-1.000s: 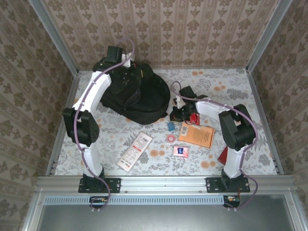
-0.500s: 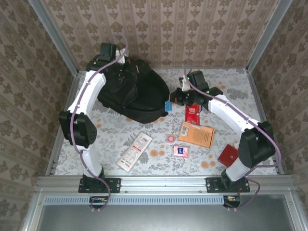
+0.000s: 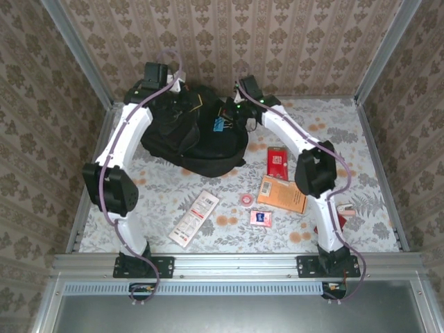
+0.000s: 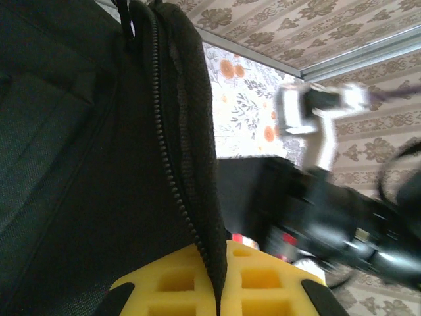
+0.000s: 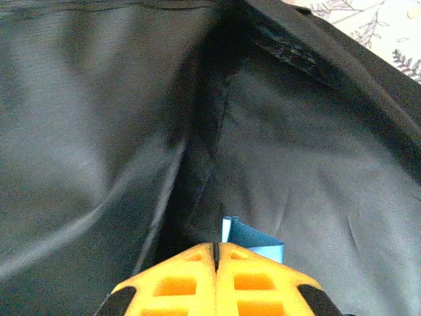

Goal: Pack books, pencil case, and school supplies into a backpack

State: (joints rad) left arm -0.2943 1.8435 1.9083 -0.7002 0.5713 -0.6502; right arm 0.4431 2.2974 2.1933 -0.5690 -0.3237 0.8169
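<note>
The right gripper should next lower the small blue block deeper into the backpack's opening (image 5: 217, 197), then release it.
The black backpack (image 3: 201, 142) lies at the back left of the table. My left gripper (image 3: 175, 91) is shut on its zip edge (image 4: 172, 164), with the black fabric pinched between the yellow fingertips (image 4: 263, 270). My right gripper (image 3: 226, 116) reaches into the opening, shut on the small blue block (image 3: 220, 125). Inside, the block (image 5: 260, 240) pokes out past the closed tips of the right gripper (image 5: 216, 249), against the grey lining (image 5: 296, 151). On the table lie the red book (image 3: 277, 163), the orange book (image 3: 283, 194), the pink tape roll (image 3: 245, 200) and the pink-and-blue packet (image 3: 260, 218).
A long white-and-red flat pack (image 3: 194, 217) lies at the front left of centre. A small pale item (image 3: 345, 209) sits by the right arm's elbow. Patterned walls and metal rails close in the table on three sides.
The right arm has swung from the table's middle up and left with the blue block, into the backpack's opening. The left gripper keeps its hold on the zip edge.
</note>
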